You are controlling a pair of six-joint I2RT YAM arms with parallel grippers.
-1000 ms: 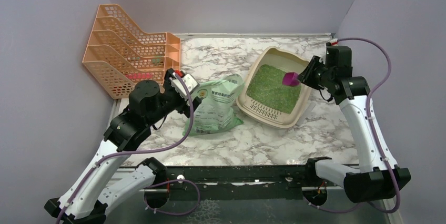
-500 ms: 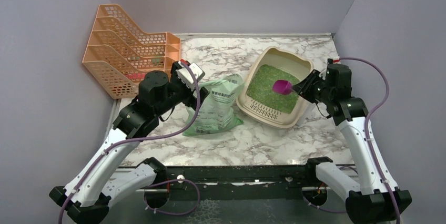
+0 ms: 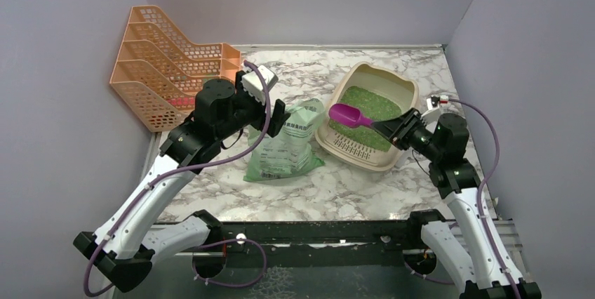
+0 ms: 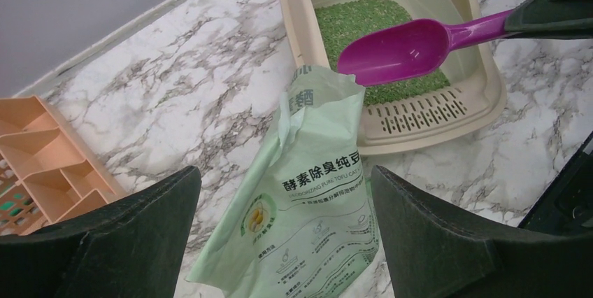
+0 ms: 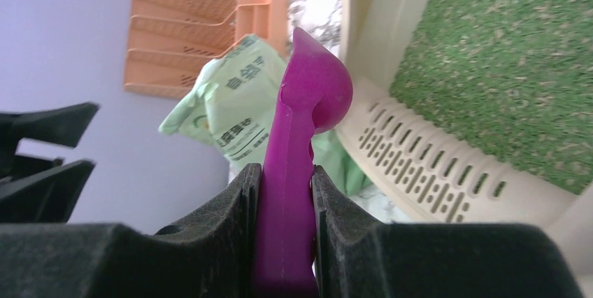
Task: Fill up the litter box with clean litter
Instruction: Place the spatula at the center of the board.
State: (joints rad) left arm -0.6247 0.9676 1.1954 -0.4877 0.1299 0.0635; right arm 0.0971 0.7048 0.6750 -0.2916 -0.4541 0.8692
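The right gripper draws back past the box's slotted edge next. Since the scoop's bowl is empty, it then lowers the scoop [image 3: 349,115] onto the bare near tabletop and releases it.
The beige litter box [image 3: 376,68] sits right of centre with a layer of green clean litter [image 3: 374,104] in it. Left of it lies the green litter bag [image 3: 286,146], top toward the box. My right gripper [image 3: 393,130] is shut on the handle of a magenta scoop [image 3: 349,115], whose empty bowl hangs over the box's left edge, near the bag's top. In the right wrist view the scoop [image 5: 301,130] stands pinched between the pads above the slotted lip [image 5: 419,165]. My left gripper [image 4: 283,179] hovers open above the bag [image 4: 315,200], touching nothing.
An orange mesh file rack [image 3: 168,67] stands at the back left against the wall, just behind my left arm. Grey walls close in the marble table [image 3: 351,187] on three sides. The right arm's cable [image 3: 484,151] loops beside the box.
My right arm has drawn back toward the near edge and swung the scoop round to point left, over the box toward the bag. My left gripper has moved right, over the bag, and opened slightly wider.
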